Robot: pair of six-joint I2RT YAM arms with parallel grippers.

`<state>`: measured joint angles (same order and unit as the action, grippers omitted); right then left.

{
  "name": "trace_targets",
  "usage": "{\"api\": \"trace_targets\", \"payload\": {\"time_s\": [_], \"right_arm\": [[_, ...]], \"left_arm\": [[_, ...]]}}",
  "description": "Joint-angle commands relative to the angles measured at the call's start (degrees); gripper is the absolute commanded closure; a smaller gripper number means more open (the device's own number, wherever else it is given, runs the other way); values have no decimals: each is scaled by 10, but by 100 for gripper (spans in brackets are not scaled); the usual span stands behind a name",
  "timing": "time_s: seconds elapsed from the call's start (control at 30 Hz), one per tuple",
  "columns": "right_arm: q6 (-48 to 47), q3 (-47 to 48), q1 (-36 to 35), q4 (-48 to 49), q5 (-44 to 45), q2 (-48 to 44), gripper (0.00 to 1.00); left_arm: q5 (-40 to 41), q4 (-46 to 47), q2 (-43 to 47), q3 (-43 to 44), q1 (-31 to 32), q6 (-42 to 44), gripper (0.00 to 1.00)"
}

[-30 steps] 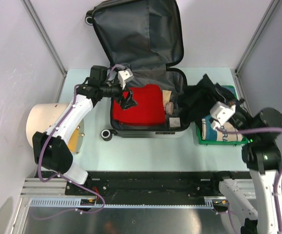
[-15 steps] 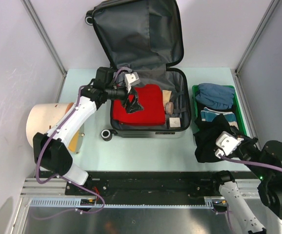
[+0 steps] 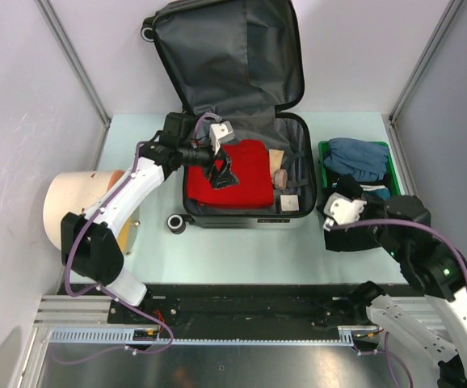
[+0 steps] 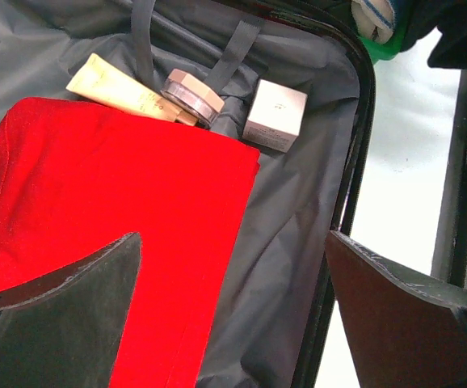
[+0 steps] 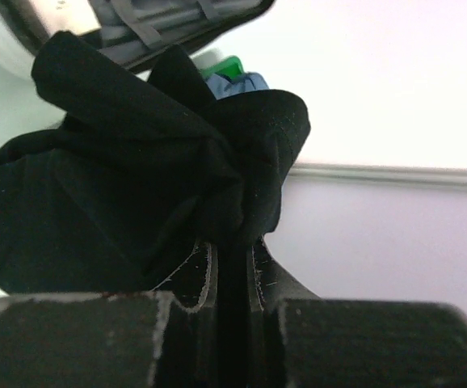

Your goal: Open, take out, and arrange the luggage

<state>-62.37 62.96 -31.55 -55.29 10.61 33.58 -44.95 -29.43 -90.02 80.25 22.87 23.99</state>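
My right gripper goes outward and down over the blue clothing next, toward the slanted post beside it, since the garment hangs past the green bin's near edge.
The luggage [image 3: 292, 129] lies open, its lid leaning back against the wall and showing grey lining [image 4: 298, 210]. Inside are a folded red cloth [image 3: 241, 187] [image 4: 112, 194], a beige tube [image 4: 120, 95], a round jar [image 4: 193, 95] and a small box [image 4: 275, 115]. My left gripper [image 3: 221, 171] [image 4: 233, 307] hovers open over the red cloth's edge, holding nothing. My right gripper [image 3: 333, 217] [image 5: 232, 242] is shut on a bunched black garment [image 3: 355, 240] [image 5: 120, 186], held just right of the suitcase's near right corner.
A green bin [image 3: 397, 166] at the right holds folded blue clothing [image 3: 359, 155]. A beige cylinder [image 3: 72, 202] lies at the left table edge. A suitcase wheel [image 3: 175, 223] sticks out at the front. Slanted frame posts stand at both back corners.
My right arm carried the black garment toward the front, to over the front part of the bin. My left gripper shifted slightly right over the red cloth, still open.
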Motion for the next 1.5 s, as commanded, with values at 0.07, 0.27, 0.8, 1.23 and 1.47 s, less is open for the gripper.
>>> {"api": "trace_targets", "payload": {"time_s": [0.07,0.27,0.8,1.23,1.47], "right_arm": [[49,57,128,108,-36,95,100],[-18,93,422,82,-319,133,100],[-35,121,522,249,-567,351,100],[-13,121,517,374,-541,521,82],[116,121,508,486,-491,564,28]], "left_arm": [[-1,2,-3,27,2,6,0],[-1,2,-10,38,2,11,0],[26,2,-11,21,-1,11,0],[114,-7,-50,39,-2,11,0],[166,-14,-76,31,-1,61,0]]}}
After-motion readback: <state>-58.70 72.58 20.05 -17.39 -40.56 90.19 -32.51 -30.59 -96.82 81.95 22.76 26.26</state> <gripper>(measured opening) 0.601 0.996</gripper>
